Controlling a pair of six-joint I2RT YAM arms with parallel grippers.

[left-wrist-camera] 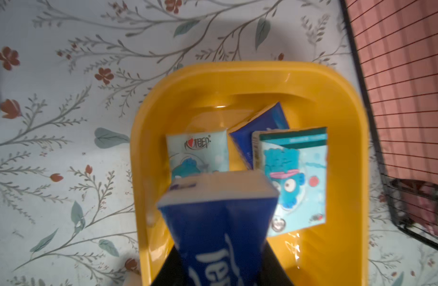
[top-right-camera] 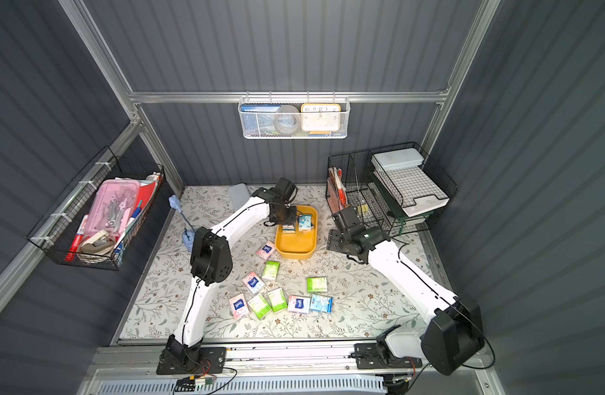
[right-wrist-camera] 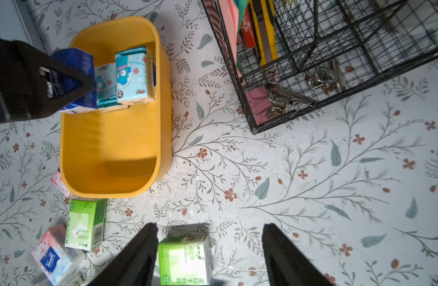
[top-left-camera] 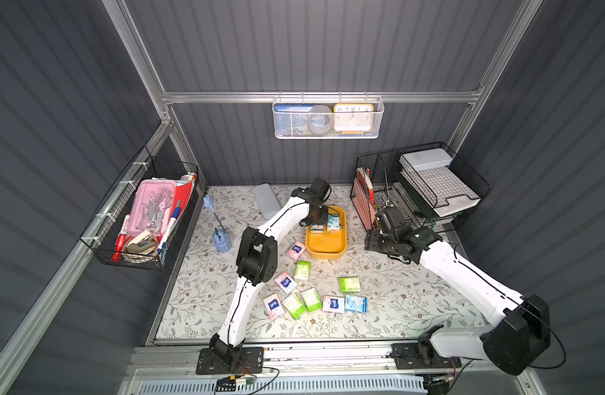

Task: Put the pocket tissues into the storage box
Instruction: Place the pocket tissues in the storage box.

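My left gripper has the dark blue packet hanging over the box already, so it will move down onto the light blue packet farther from the organiser (left-wrist-camera: 197, 151) and release it.
The yellow-orange storage box (top-left-camera: 326, 253) (left-wrist-camera: 163, 81) stands at the back middle of the floral table. In it lie two light blue pocket tissues (left-wrist-camera: 294, 178) (left-wrist-camera: 198, 153) and a dark blue one (left-wrist-camera: 262, 123). My left gripper (top-left-camera: 317, 224) hangs over the box's far end, shut on a dark blue packet (left-wrist-camera: 218, 218) (right-wrist-camera: 74, 71). My right gripper (top-left-camera: 371, 239) (right-wrist-camera: 209, 226) hovers open to the right of the box, holding nothing; a lime green packet (right-wrist-camera: 185, 260) lies on the table below it. Several more packets lie loose in front of the box, among them pink-white (top-left-camera: 296, 249) and green (top-left-camera: 302, 270).
A grey flat case (top-left-camera: 266, 200) lies at the back left. A black wire organiser (top-left-camera: 413, 191) stands at the back right, close to the right arm. A blue desk lamp (top-left-camera: 221, 239) stands at the left. Wire baskets hang on the left wall (top-left-camera: 143, 219) and back wall (top-left-camera: 328, 118).
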